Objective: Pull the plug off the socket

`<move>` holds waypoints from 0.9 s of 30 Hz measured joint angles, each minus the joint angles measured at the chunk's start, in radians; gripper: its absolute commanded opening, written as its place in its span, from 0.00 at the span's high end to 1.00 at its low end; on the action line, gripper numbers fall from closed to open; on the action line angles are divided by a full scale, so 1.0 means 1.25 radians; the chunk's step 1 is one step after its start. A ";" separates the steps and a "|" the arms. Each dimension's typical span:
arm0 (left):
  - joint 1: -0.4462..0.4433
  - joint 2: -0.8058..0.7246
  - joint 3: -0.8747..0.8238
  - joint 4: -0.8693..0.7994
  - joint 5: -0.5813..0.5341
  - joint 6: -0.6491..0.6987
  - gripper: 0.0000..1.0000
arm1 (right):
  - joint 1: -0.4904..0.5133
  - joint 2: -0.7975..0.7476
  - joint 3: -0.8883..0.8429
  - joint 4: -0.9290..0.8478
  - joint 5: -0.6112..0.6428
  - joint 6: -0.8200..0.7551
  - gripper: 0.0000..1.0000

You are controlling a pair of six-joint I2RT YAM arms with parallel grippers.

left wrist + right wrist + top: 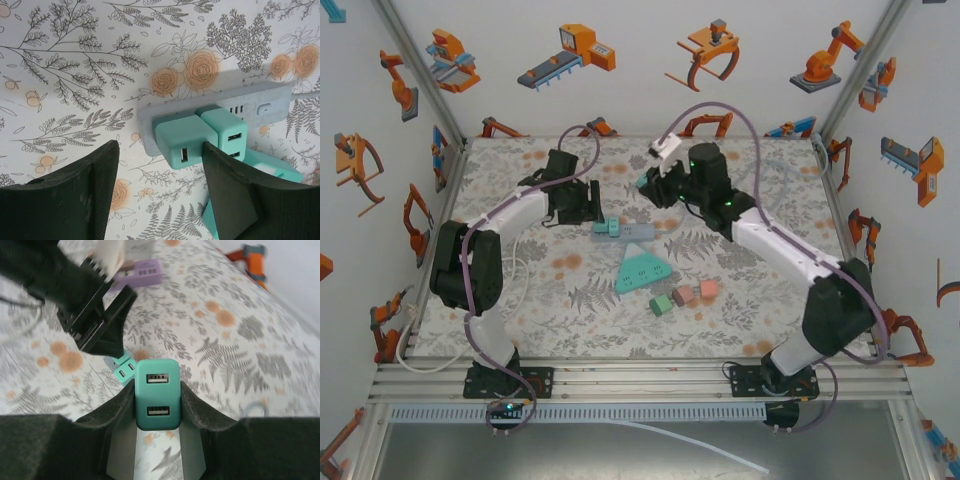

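Note:
My right gripper needs to move back and down next, to the tabletop just beyond the pink blocks, and let go of the plug, because the held plug is clear of the power strip.
The socket is a grey power strip [638,230] [250,102] lying mid-table. Two teal USB plugs [182,140] [226,131] sit in its left end, also seen as small teal plugs [124,371] below the right wrist. My left gripper [586,206] [160,155] hovers over that end, open, its right finger [235,190] beside the nearer plug. My right gripper [653,186] [157,390] is raised behind the strip, shut on a third teal plug [157,392] [645,183] with two USB ports, clear of the strip.
A teal triangular socket block [642,270] lies in front of the strip. A green block [661,303] and two pink blocks [685,296] [707,290] sit nearer the front. A white cable [520,272] runs off left. A purple box [142,274] lies beyond the left arm.

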 measured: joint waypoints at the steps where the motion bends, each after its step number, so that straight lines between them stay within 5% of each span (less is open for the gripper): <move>1: 0.000 0.000 0.003 -0.007 0.000 0.000 0.34 | -0.010 -0.026 0.000 -0.020 0.018 0.045 1.00; 12: -0.010 -0.054 0.013 -0.094 0.060 0.001 0.28 | -0.180 -0.177 -0.162 -0.175 0.059 0.467 1.00; 27: -0.094 -0.473 -0.169 0.017 0.253 0.009 0.19 | -0.185 -0.126 -0.407 -0.084 0.037 0.674 1.00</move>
